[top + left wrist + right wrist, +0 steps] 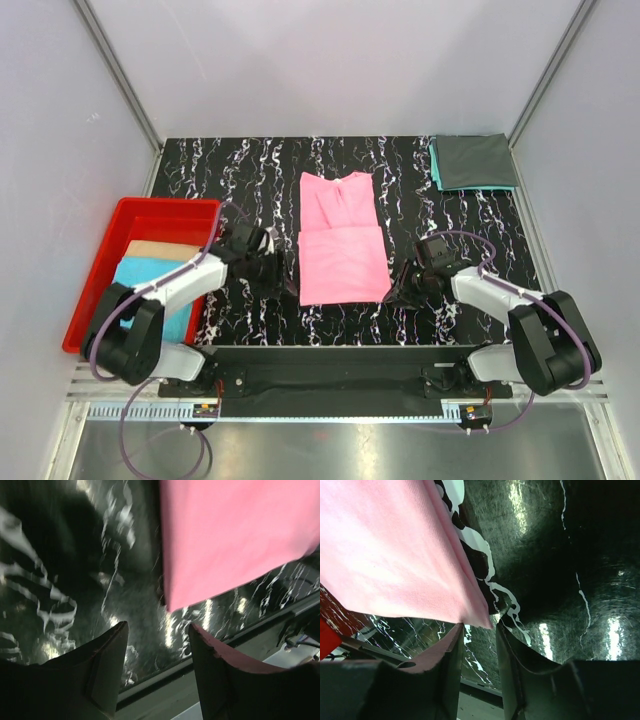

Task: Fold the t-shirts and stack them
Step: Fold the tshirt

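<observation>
The pink t-shirt's near bin-side corner (302, 303) (170, 608) is lower than my left gripper and to its right in the top view. I will move my left gripper down and across to it next.
A bright pink t-shirt (342, 240) lies on the black marbled table in the middle, its near half folded up over the rest. Just left of its near left corner is my left gripper (275, 262), open; in the left wrist view the left gripper (157, 630) has nothing between its fingers and the pink cloth (235, 535) lies beyond them. My right gripper (405, 285) sits at the near right corner, closing; in the right wrist view the pink corner (395, 555) lies between the tips of the right gripper (479, 627). A dark grey t-shirt (475, 160) lies folded on a teal one (436, 165) at the back right.
A red bin (150, 205) stands at the left edge, holding a tan cloth (160, 250) and a light blue shirt (150, 275). The table's near edge and metal rail (165, 685) run in front of both grippers.
</observation>
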Motion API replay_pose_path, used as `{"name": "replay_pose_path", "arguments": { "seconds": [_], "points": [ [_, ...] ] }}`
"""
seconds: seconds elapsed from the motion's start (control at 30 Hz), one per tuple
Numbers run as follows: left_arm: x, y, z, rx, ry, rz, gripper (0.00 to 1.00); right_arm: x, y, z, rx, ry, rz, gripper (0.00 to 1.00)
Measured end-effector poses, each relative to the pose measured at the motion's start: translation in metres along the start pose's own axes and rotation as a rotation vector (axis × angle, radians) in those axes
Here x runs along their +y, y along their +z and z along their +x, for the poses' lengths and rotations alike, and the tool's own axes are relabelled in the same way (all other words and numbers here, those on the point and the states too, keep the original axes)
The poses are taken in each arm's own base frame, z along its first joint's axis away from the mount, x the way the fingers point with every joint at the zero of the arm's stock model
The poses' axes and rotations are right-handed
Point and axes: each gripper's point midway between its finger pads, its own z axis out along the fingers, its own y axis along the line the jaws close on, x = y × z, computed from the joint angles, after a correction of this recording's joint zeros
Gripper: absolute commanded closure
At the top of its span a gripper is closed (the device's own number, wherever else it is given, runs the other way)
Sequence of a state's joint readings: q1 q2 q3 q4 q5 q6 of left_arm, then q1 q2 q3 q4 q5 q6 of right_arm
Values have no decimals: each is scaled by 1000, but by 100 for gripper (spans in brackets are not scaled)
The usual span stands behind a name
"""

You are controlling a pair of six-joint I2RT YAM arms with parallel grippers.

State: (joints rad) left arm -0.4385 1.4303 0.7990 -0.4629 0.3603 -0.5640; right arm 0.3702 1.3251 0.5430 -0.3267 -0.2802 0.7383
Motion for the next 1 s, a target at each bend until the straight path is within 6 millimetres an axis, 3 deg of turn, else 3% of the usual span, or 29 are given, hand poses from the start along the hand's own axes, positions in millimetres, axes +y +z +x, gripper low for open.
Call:
{"name": "replay_pose_path", "arguments": {
  "seconds": [0.07,0.23,0.4,0.73,1.0],
  "points": [
    [11,-2,25,14,-34,-3,42,0,1,0,0,2,-1,63],
    [15,1,44,-23,-70,36,41,2,3,-2,-9,12,-9,66],
    [11,17,47,-14,-94,73,42,3,4,-3,-18,29,-16,66],
    [-2,26,48,-5,-88,109,45,1,5,-4,-31,39,-16,71],
    [-5,34,46,11,-94,98,55,1,5,-5,-41,42,-17,73]
  ]
}}
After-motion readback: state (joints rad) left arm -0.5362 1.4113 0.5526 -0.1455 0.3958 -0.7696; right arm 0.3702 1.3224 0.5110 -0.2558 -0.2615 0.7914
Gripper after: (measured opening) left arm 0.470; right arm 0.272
